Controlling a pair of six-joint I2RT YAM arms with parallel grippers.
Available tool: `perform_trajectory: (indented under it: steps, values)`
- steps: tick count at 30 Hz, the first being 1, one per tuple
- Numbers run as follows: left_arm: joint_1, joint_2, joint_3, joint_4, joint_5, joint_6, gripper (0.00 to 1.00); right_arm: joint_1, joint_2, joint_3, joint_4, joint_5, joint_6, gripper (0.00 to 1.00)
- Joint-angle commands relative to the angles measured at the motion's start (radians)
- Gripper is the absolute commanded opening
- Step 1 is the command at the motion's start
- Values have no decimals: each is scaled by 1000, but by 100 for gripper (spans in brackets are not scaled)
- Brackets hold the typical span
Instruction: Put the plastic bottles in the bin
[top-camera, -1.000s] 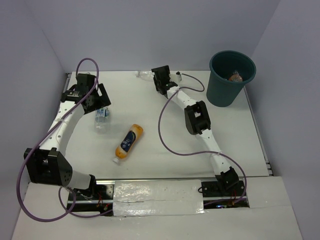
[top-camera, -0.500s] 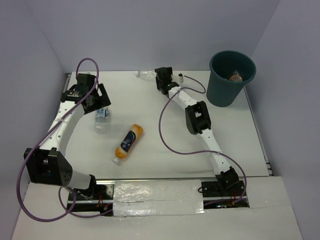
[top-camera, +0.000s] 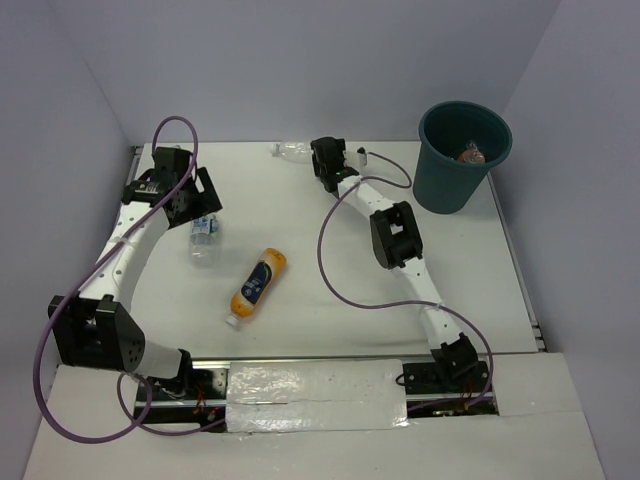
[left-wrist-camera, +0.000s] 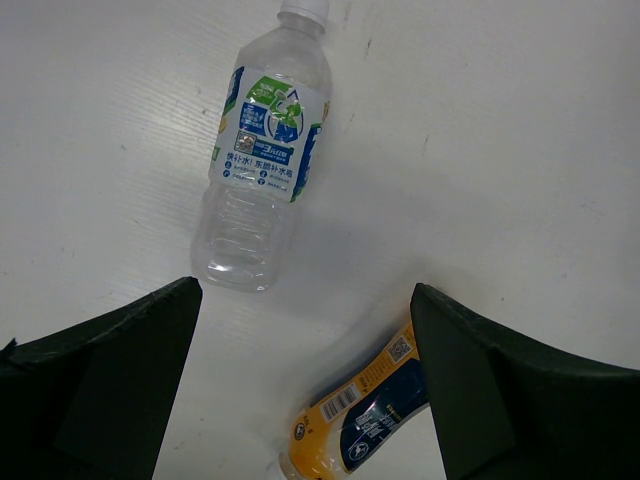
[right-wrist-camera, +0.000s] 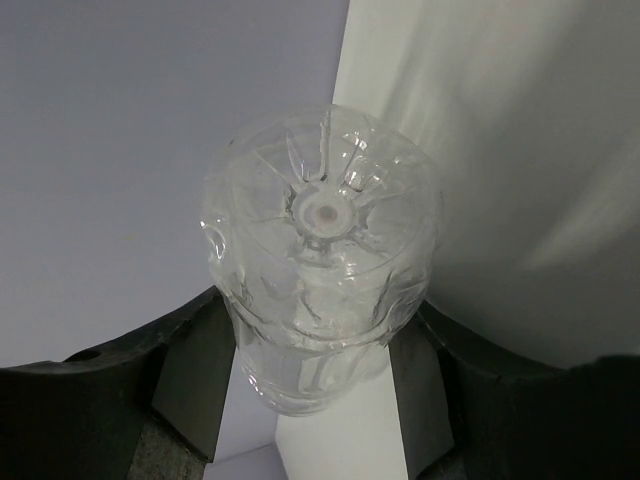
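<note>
My right gripper will go up above the bin's tall rim and over the bin's opening (top-camera: 465, 135), to its right in the top view, and then let the bottle go.
A clear unlabelled plastic bottle (top-camera: 291, 150) lies at the table's far edge. My right gripper (top-camera: 318, 156) is shut on it; in the right wrist view both fingers press the sides of the bottle (right-wrist-camera: 322, 250), whose base faces the camera. My left gripper (top-camera: 205, 207) is open, and between its wide jaws (left-wrist-camera: 305, 300) part of an orange-yellow bottle shows. Just beyond it lies a clear bottle with a blue-white label (left-wrist-camera: 265, 150), and the orange-yellow bottle with a dark label (left-wrist-camera: 365, 425) lies nearer. The dark teal bin (top-camera: 448, 185) stands at the far right.
Something clear with an orange part (top-camera: 470, 154) lies inside the bin. Purple cables loop over the table by each arm. Grey walls close in the table at the back and on both sides.
My right gripper has shifted slightly to the right and toward the near side and its fingers have closed onto the clear bottle. The left arm and the other bottles have not moved.
</note>
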Motion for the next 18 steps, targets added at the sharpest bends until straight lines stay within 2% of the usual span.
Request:
perform_trajectory:
  steps: [1, 7, 10, 13, 18]
  values:
    - [5, -15, 8, 13, 12, 22, 99, 10, -75, -16, 8, 40, -130, 41]
    - [5, -27, -6, 28, 30, 14, 99, 27, -240, -122, 139, 83, -375, 26]
    - [5, -35, -12, 37, 44, 7, 99, 33, -301, -102, 160, 91, -516, 24]
    - [5, -38, -7, 42, 46, 5, 99, 31, -392, -146, 212, 68, -582, 23]
    - [5, -65, -59, 89, 53, 11, 99, 31, -560, -179, 223, -26, -779, 20]
